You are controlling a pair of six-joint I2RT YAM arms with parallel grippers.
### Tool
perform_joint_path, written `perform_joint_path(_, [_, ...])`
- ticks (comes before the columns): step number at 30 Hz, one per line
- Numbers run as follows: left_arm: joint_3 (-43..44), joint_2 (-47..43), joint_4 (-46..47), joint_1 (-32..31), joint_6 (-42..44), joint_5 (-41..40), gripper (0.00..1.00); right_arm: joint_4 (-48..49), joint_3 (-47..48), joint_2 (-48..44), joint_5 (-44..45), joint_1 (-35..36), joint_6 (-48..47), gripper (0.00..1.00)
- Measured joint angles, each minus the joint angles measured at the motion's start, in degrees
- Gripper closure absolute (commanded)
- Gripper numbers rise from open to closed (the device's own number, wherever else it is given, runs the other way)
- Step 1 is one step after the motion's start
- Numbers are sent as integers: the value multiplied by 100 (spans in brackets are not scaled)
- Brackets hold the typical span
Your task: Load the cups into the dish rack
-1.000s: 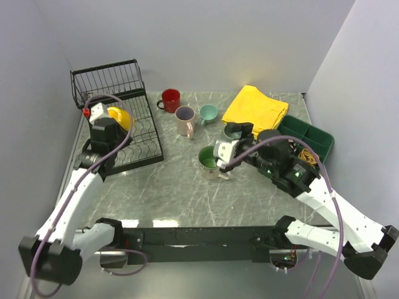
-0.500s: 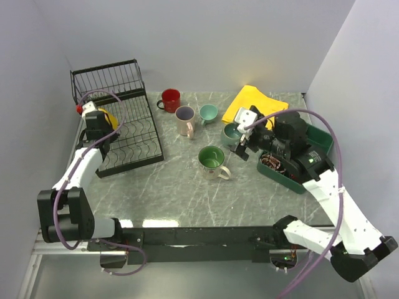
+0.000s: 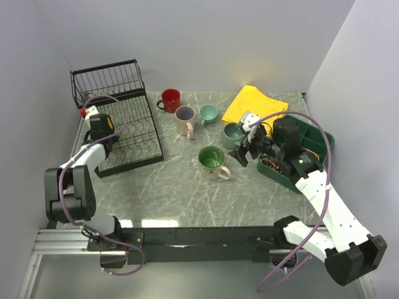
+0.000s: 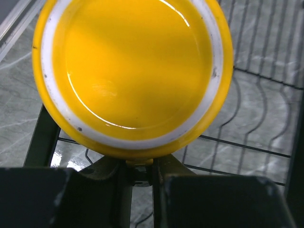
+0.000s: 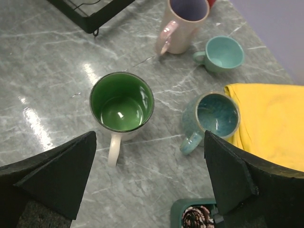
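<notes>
My left gripper moves down and outward toward the raised basket next. It then sets the yellow mug onto the rack wires point(image 3: 115, 120), since they are empty there.
My left gripper point(image 3: 100, 126) is at the left edge of the black wire dish rack point(image 3: 134, 134). In the left wrist view it point(image 4: 140, 176) is shut on the handle of the yellow mug point(image 4: 133, 71), held over the rack wires point(image 4: 266, 95). The mug is mostly hidden in the top view. My right gripper point(image 3: 243, 148) is open and empty point(image 5: 149, 137), above the table between the cream mug with green inside point(image 3: 212, 159) point(image 5: 122, 102) and the grey-green mug point(image 3: 232, 132) point(image 5: 216, 114). The pinkish-beige mug point(image 3: 185, 118) point(image 5: 183, 23), small teal mug point(image 3: 207, 113) point(image 5: 223, 53) and red mug point(image 3: 170, 99) stand behind.
The rack's raised basket point(image 3: 106, 78) is at the back left. A yellow cloth point(image 3: 255, 107) point(image 5: 270, 123) lies at the back right. A green compartment tray point(image 3: 308, 140) point(image 5: 190, 209) sits under my right arm. Walls close off the left, back and right.
My right gripper has left the cream mug standing and pulled back right towards the grey-green mug. My left gripper has carried the yellow mug to the rack's left edge.
</notes>
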Motion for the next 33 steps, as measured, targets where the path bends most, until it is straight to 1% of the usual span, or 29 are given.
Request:
perform_joint_path(7, [138, 592, 76, 48, 116, -63, 99, 280, -404, -293, -308, -249, 107, 0])
perform_joint_path(10, [278, 774, 94, 61, 160, -70, 96, 299, -516, -323, -380, -262, 122, 0])
perform_joint_path(12, [391, 876, 109, 66, 203, -76, 96, 299, -540, -326, -435, -286, 138, 0])
perform_joint_path(16, [597, 1060, 116, 70, 262, -101, 92, 317, -540, -343, -496, -319, 151, 0])
perform_joint_path(18, [678, 1154, 111, 81, 264, -138, 92, 317, -540, -356, -522, -326, 151, 0])
perform_joint_path(21, [857, 1314, 52, 109, 267, -192, 87, 317, -540, -387, -568, -348, 151, 0])
perform_joint_path(24, [1049, 1456, 15, 155, 297, -205, 77, 317, -540, -420, -590, -385, 151, 0])
perform_joint_path(25, [1086, 1486, 9, 170, 313, -203, 71, 317, -540, -426, -597, -389, 151, 0])
perform_joint_path(26, [1128, 1517, -7, 184, 337, -210, 69, 317, -540, -431, -605, -396, 149, 0])
perform_joint_path(28, [1200, 1563, -22, 205, 367, -214, 65, 317, -540, -433, -608, -400, 151, 0])
perform_joint_path(33, [1419, 1687, -57, 212, 389, -234, 63, 315, -540, -433, -612, -409, 149, 0])
